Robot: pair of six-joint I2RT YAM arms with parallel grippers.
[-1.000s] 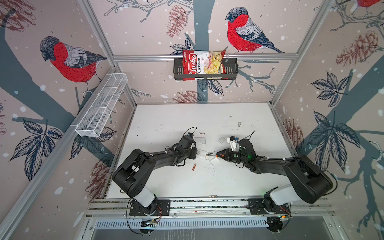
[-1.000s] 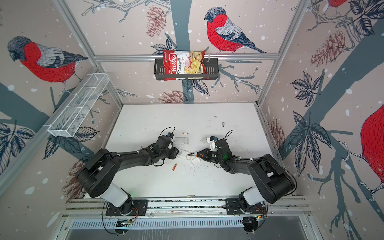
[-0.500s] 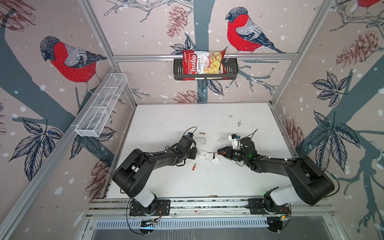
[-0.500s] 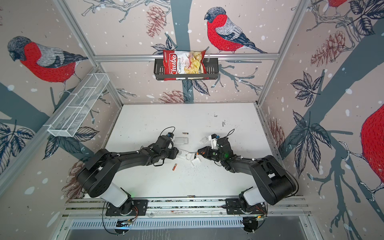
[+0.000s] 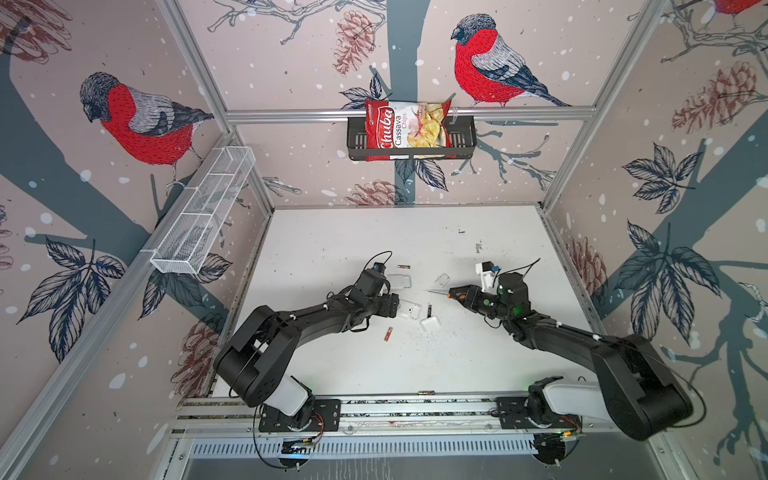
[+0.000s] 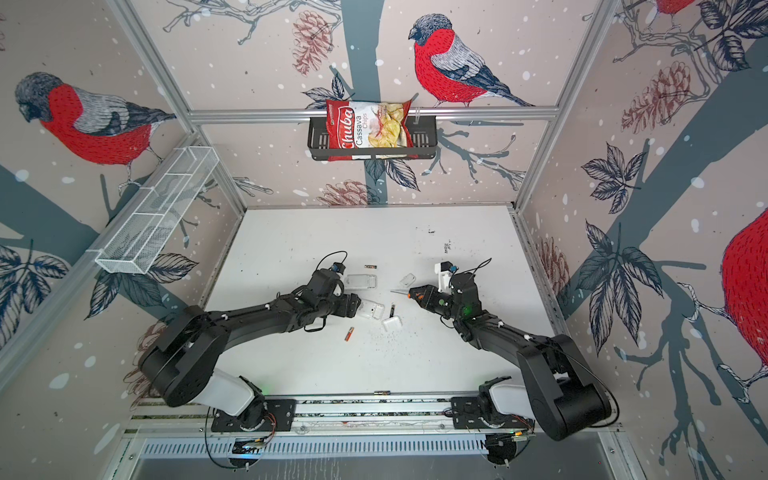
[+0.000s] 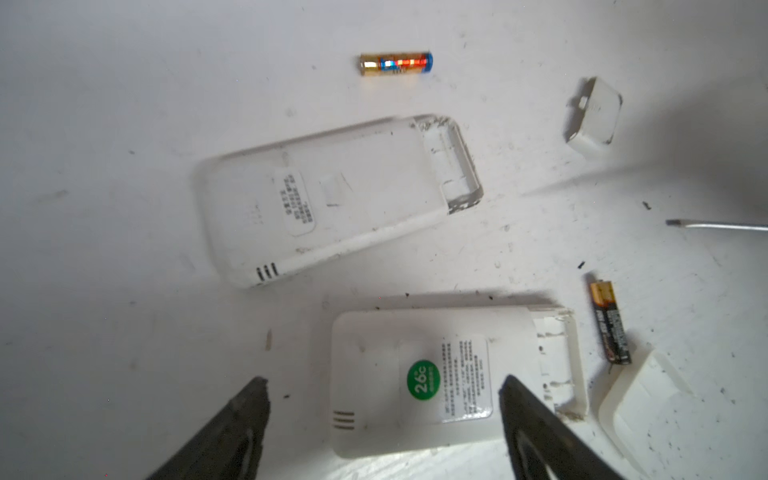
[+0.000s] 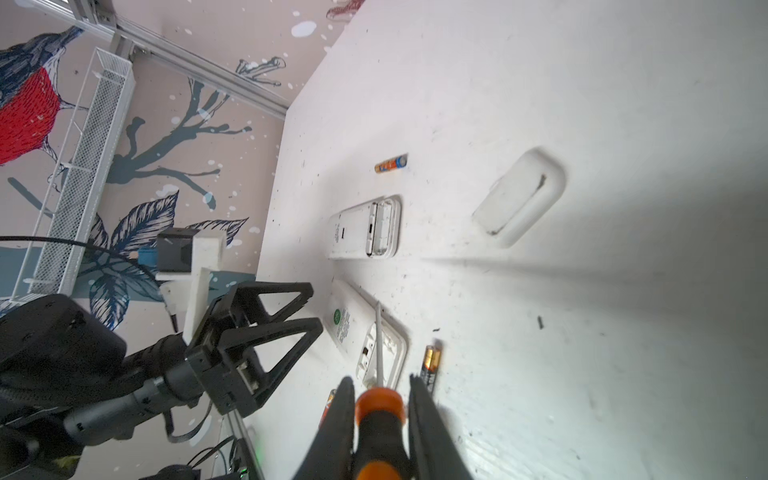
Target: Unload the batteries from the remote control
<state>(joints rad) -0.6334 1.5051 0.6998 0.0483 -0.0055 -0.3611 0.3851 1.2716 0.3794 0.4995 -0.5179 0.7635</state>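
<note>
My right gripper turns outward and lowers next to release the screwdriver point(image 8: 379, 405) on the tabletop point(image 8: 532, 260) beside the rear cover below it, since both compartments are empty.
A white remote control point(image 7: 436, 374) with a green sticker lies back up, and its open compartment shows no battery. My left gripper point(image 7: 382, 395) hangs open over it, one finger on each side point(image 5: 397, 305). Another open remote point(image 5: 400, 281) lies just behind. One black, gold-banded battery point(image 5: 429, 309) rests beside the near remote point(image 8: 430, 363). An orange-red battery point(image 5: 388, 333) lies nearer the front, and a third battery point(image 7: 396, 63) lies at the back. To the right, my right gripper point(image 8: 380, 399) is shut on the screwdriver point(image 8: 379, 405), above the table point(image 5: 455, 294).
Two loose white battery covers lie on the table: one cover point(image 5: 430, 323) in front of the near remote, the other cover point(image 5: 442, 279) behind the screwdriver tip. Dark crumbs dot the table point(image 5: 457, 357). A wire basket point(image 5: 199, 216) hangs on the left wall.
My left gripper has opened and let go of the near remote. My right gripper has drawn back to the right with the screwdriver.
</note>
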